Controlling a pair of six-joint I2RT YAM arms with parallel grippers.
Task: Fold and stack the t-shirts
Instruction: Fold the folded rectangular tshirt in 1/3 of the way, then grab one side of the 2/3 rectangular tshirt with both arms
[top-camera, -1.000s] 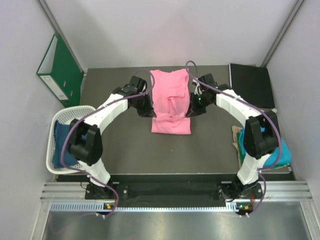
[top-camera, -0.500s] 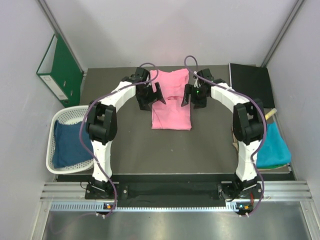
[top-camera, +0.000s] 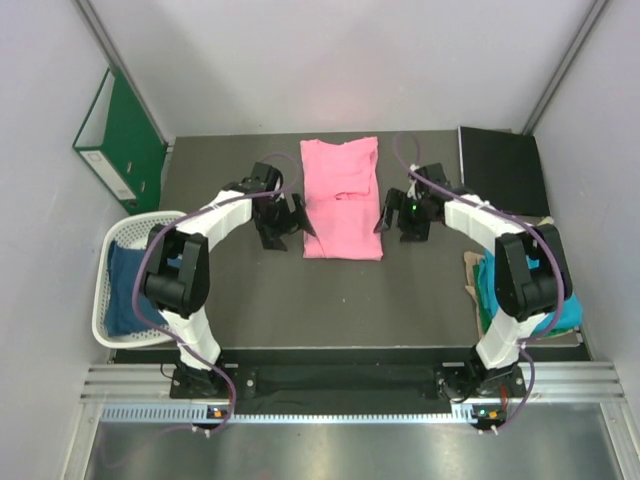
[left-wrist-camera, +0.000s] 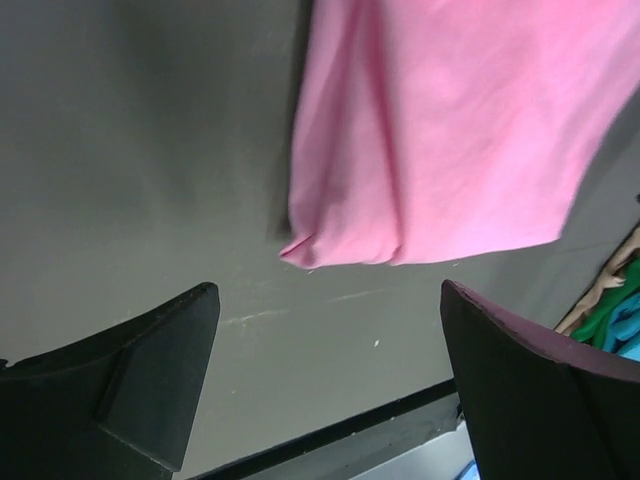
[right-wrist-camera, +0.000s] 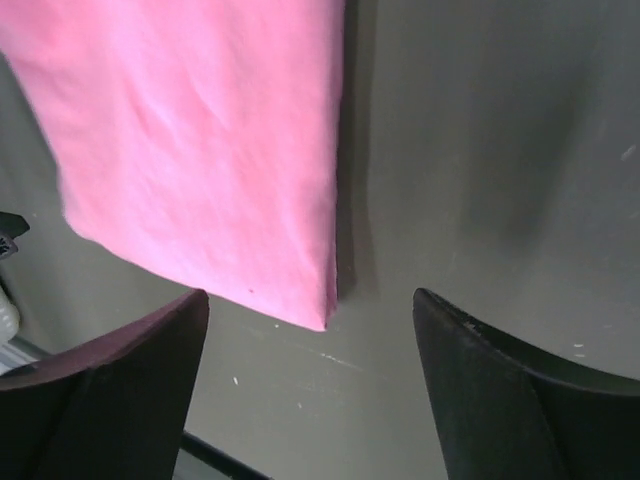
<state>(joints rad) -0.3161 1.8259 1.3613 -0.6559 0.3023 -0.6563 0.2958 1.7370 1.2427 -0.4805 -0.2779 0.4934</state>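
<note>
I should next move my left gripper down and across onto the pink t-shirt's basket-side near corner (top-camera: 307, 255) (left-wrist-camera: 306, 246), which is below my gripper and to its right in the top view.
A bright pink t-shirt (top-camera: 341, 198) lies folded into a narrow strip on the dark table, lengthwise from back to front. My left gripper (top-camera: 284, 225) stands open just left of its near corner, holding nothing; the left wrist view shows that corner of the pink t-shirt (left-wrist-camera: 440, 130) above the left gripper (left-wrist-camera: 330, 300). On the other side, my right gripper (top-camera: 396, 218) is open and apart from the cloth; the pink t-shirt (right-wrist-camera: 200, 140) has its corner tip just above the right gripper (right-wrist-camera: 310, 305). A dark blue t-shirt (top-camera: 125, 290) lies in the basket. A teal t-shirt (top-camera: 560, 305) lies at the right edge.
A white lattice basket (top-camera: 105, 300) stands at the left table edge. A green ring binder (top-camera: 120, 140) leans on the left wall. A black folder (top-camera: 503, 170) lies at the back right. Brown fabric (top-camera: 471, 278) pokes from under the teal cloth.
Both grippers opened and let go of the pink t-shirt, which now lies flat as a folded strip. Both arms then drew back toward me and outward, off the cloth.
</note>
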